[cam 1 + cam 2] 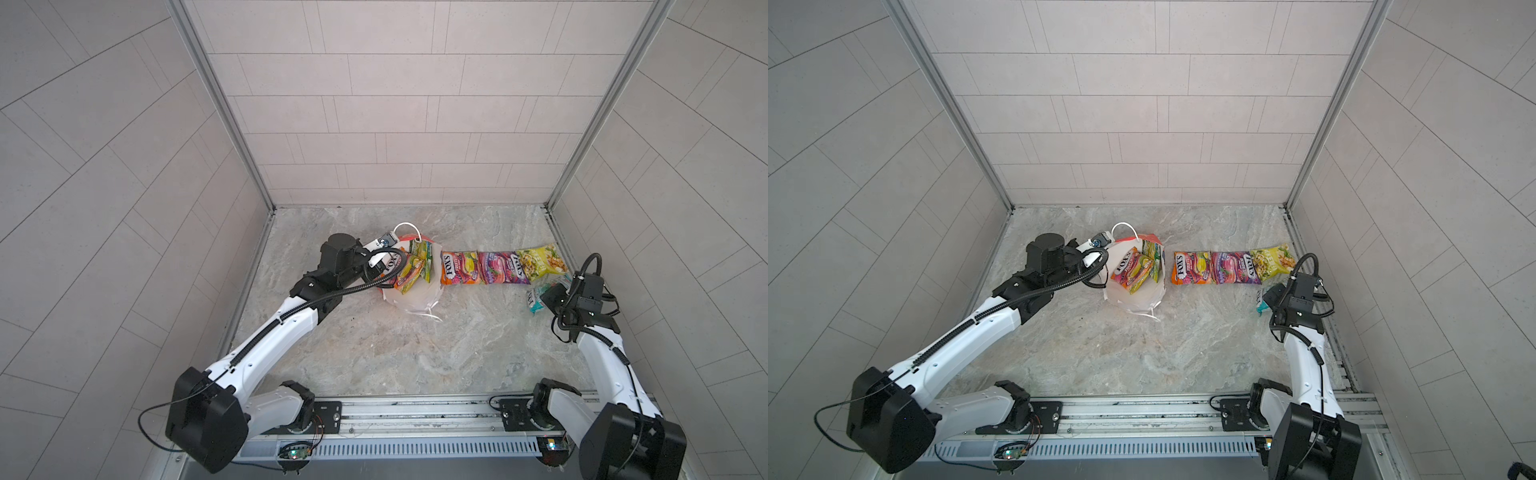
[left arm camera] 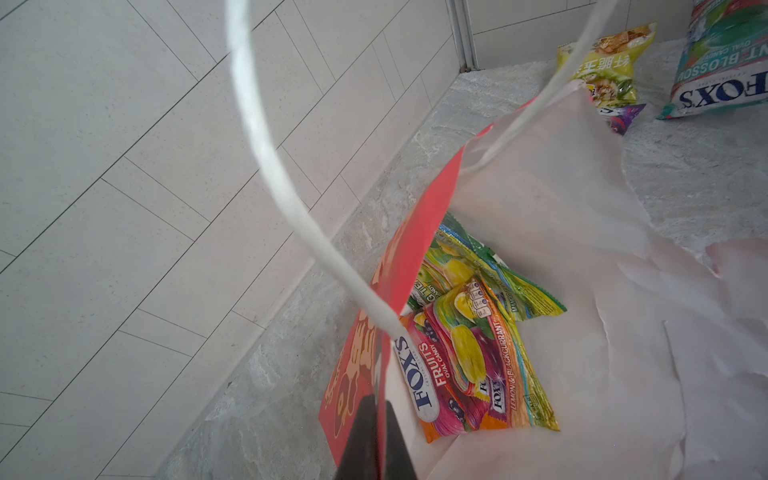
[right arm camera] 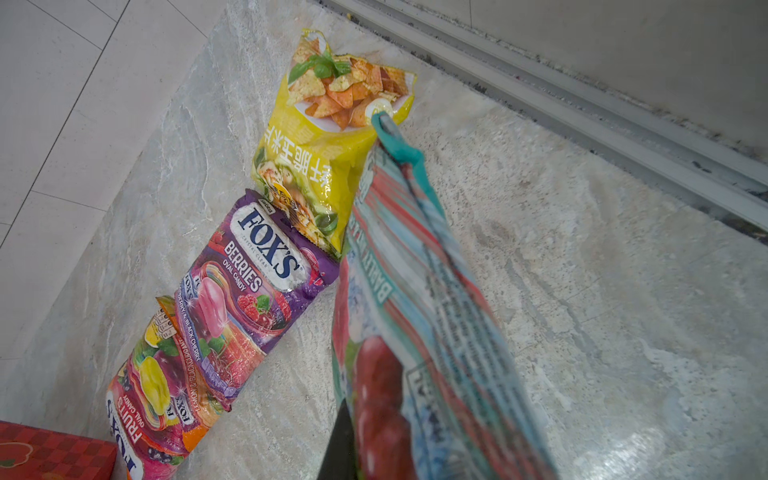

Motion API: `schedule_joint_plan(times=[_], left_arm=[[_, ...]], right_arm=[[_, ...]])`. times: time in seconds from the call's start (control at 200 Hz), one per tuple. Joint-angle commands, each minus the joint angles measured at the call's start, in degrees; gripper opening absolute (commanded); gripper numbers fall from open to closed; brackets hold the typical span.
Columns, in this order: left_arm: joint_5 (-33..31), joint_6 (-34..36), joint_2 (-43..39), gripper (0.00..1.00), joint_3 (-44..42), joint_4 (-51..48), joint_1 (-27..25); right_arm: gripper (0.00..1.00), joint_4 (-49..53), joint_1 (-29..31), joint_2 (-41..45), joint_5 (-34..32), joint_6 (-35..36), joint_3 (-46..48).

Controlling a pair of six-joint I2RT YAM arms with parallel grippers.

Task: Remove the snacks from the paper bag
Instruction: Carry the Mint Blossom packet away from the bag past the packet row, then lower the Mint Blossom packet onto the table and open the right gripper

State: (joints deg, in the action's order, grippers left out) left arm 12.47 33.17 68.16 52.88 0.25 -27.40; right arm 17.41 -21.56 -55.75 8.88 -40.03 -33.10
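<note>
Bare tabletop lies between my right gripper and the metal floor bar, so my right gripper should next move gently toward that bar and let go of the pale teal packet.
The red paper bag (image 1: 411,297) stands open on the marble table, its white inside showing. My left gripper (image 2: 379,440) is shut on the bag's red side wall (image 2: 357,374), just below a white cord handle (image 2: 266,158). Inside the bag lie an orange-pink FOX'S packet (image 2: 469,365) and a green packet (image 2: 498,282). Right of the bag, three snacks lie in a row: orange (image 1: 459,268), purple (image 1: 500,268) and yellow-green (image 1: 540,259). My right gripper (image 3: 353,457) is shut on a pale teal packet (image 3: 415,311) held low beside the yellow-green one.
A metal floor rail (image 3: 582,104) runs along the right wall close to my right gripper. Tiled walls close in the table on three sides. The arms' base rail (image 1: 415,415) lies along the front edge.
</note>
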Motion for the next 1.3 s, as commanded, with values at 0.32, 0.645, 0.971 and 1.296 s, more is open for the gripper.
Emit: schedule_joint_plan(times=[0.32,0.645,0.971,1.296], left_arm=[[1.34,-0.38,0.39,0.0,-0.31,3.52,0.45],[1.45,-0.64,0.26,0.0,-0.16,3.24,0.46],[1.6,-0.82,0.57,0.0,0.2,2.87,0.5],[1.99,-0.99,0.57,0.0,0.21,2.68,0.5]], right_arm=[[0.0,-5.0,-2.87,-1.59,-0.7,-6.01,-0.88],[0.08,-5.94,-5.21,-3.3,0.04,-7.08,0.27],[0.24,-4.99,-6.84,-0.69,3.25,-7.95,2.59],[0.36,-3.77,-8.85,-0.25,2.74,-8.74,0.99]])
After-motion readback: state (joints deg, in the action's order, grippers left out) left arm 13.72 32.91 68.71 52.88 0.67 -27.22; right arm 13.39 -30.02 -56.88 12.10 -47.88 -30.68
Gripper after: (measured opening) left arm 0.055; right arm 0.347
